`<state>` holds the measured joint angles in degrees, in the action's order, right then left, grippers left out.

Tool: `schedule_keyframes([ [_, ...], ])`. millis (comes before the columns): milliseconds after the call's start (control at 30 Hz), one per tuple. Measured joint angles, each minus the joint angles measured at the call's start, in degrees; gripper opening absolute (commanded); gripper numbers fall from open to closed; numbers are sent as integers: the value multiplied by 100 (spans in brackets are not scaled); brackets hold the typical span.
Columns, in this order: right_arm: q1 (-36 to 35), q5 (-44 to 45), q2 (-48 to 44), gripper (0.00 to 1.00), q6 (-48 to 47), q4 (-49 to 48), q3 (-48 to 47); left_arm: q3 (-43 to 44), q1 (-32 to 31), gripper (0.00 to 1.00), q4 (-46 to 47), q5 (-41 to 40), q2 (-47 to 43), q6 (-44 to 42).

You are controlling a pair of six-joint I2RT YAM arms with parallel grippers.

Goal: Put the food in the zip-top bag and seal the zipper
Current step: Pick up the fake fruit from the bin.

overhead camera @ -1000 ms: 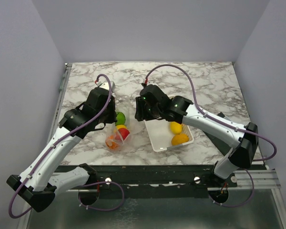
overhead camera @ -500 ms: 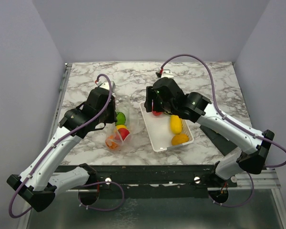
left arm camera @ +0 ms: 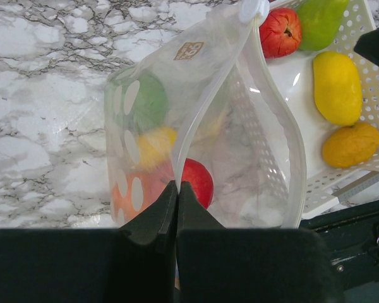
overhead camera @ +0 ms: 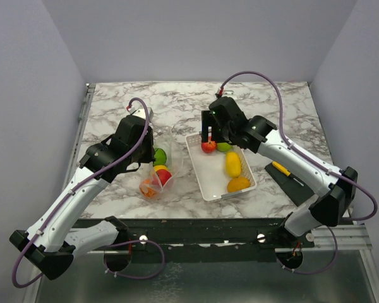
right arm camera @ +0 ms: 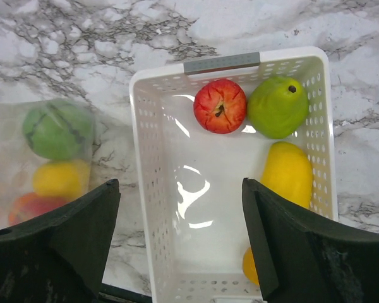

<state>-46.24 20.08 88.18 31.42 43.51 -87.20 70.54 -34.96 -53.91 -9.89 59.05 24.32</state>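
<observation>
I need to move my right gripper down to the red apple (overhead camera: 208,147) (right arm camera: 220,106) next, with one open finger going between the apple and the green pear.
The zip-top bag (overhead camera: 159,170) lies left of the basket with its mouth held open. Through the bag (left arm camera: 196,120) I see food: a green fruit (left arm camera: 145,101), a yellow one (left arm camera: 155,145), a red one (left arm camera: 199,180) and an orange one (left arm camera: 123,196). My left gripper (left arm camera: 177,189) is shut on the bag's zipper (left arm camera: 205,107) strip at the mouth. My right gripper (right arm camera: 180,189) hangs open and empty over the white basket (right arm camera: 142,189). A red apple (right arm camera: 220,105), a green pear (right arm camera: 278,107), a yellow mango (right arm camera: 289,173) and an orange fruit (overhead camera: 239,184) lie in it.
A black pad with a yellow-handled tool (overhead camera: 289,180) lies right of the basket (overhead camera: 199,170). The marble table (overhead camera: 271,107) ends at a dark rail in front. Grey walls stand on three sides.
My right gripper has moved away from the bag, to the right and back, and now hangs over the basket's far end with its jaws wider. The left gripper and the bag have stayed put.
</observation>
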Motion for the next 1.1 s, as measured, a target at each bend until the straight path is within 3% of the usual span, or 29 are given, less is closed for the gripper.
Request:
schedule_keyframes([
  [733,828,-835,2006,88,-885,-450,-374,0,0,0,-7,-2,0,-42],
  [1100,914,-909,2697,88,-1095,-474,-490,0,0,0,-9,-2,0,-63],
])
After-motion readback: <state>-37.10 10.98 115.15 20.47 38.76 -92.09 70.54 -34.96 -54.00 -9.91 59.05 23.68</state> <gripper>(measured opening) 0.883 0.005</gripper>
